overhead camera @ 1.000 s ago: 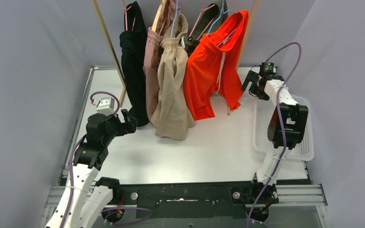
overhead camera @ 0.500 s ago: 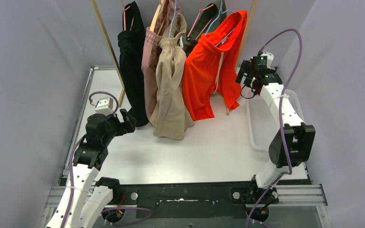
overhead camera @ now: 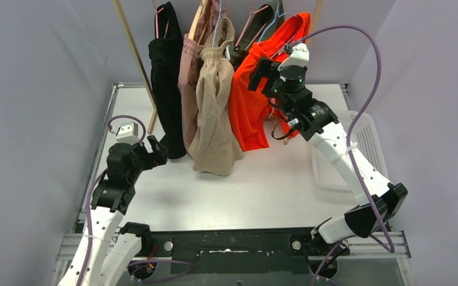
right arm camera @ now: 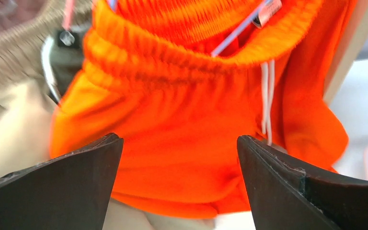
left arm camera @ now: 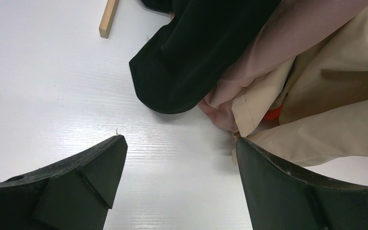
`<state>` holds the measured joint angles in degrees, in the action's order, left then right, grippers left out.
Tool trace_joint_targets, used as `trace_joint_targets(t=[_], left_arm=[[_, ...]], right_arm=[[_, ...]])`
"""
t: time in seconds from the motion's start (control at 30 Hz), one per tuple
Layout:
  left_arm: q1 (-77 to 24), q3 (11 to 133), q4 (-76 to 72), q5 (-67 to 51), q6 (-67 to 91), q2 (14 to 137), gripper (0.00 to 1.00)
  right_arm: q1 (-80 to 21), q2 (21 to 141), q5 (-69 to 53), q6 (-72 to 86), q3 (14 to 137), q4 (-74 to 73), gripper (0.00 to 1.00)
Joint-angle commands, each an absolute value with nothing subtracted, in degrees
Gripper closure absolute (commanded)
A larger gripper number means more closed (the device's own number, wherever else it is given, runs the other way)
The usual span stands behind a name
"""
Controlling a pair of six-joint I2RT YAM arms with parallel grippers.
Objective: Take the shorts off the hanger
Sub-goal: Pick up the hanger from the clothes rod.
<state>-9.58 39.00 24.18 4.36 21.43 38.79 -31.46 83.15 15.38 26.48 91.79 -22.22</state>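
Note:
I need to raise my right gripper outward next and close it on the blue wire hanger's sloping arm (right arm camera: 112, 4) above the waist of the orange shorts, because the orange shorts (right arm camera: 191, 110) still hang from that hanger.
Several shorts hang on hangers from a wooden rack: dark olive (overhead camera: 167, 83), dusty pink (overhead camera: 188, 77), beige (overhead camera: 214, 119) and bright orange (overhead camera: 247, 113). My right gripper (overhead camera: 261, 70) is open and raised in front of the orange shorts, just below their gathered waist. In the right wrist view the orange shorts (right arm camera: 191, 110) fill the gap between the open jaws of the gripper (right arm camera: 179, 143), and their blue hanger wire (right arm camera: 239, 28) shows at the top. My left gripper (overhead camera: 158, 149) is open and empty, low over the table by the hem of the dark shorts (left arm camera: 196, 62).
A white basket (overhead camera: 364, 143) lies at the table's right edge. The rack's wooden posts (overhead camera: 134, 53) stand on the left and right (overhead camera: 316, 18); the left post's foot (left arm camera: 108, 19) rests on the table. Pink (left arm camera: 287, 43) and beige (left arm camera: 330, 105) hems hang near the left gripper.
My right arm has swung up and left from beside the basket to in front of the orange shorts' waist. The left arm has barely moved.

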Motion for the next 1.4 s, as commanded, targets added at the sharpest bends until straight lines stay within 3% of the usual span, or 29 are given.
trace_joint_targets(t=[0.0,0.27,0.4,0.5,0.6,0.83,0.93,1.0,1.13,1.37], left_arm=[[-9.3,40.9,22.2,5.3,21.5,37.2,0.15],[-9.3,40.8,22.6,5.8,21.5,36.4,0.15],[-9.3,40.7,22.6,5.9,21.6,36.5,0.15],[-9.4,40.5,22.3,5.4,21.6,36.7,0.15],[-9.3,40.4,22.1,5.3,21.6,36.7,0.15],[-9.3,40.3,22.1,5.1,21.5,36.7,0.15],[-9.3,40.2,21.9,4.9,21.5,36.8,0.15],[-9.3,40.1,22.0,4.7,21.5,36.8,0.15],[-9.3,40.1,22.1,4.6,21.5,36.8,0.15],[-9.3,40.1,21.9,4.3,21.4,36.8,0.15]], right_arm=[[-32.3,86.0,20.9,27.2,99.8,-14.4,0.07],[-33.1,93.7,24.9,24.9,111.2,-11.4,0.08],[-31.1,97.4,21.0,28.0,118.7,-14.2,0.1],[-29.8,98.7,19.2,30.1,120.1,-14.1,0.18],[-25.9,100.7,12.7,35.4,121.3,-15.5,0.33],[-22.7,103.3,-0.2,37.8,122.7,-14.1,0.32],[-22.7,103.9,-1.1,38.1,123.4,-13.6,0.36],[-22.7,103.9,-1.0,38.5,122.9,-12.9,0.54],[-22.8,103.2,-1.4,39.7,121.0,-10.9,0.6],[-23.1,99.6,-2.4,39.6,116.4,-6.2,0.89]])
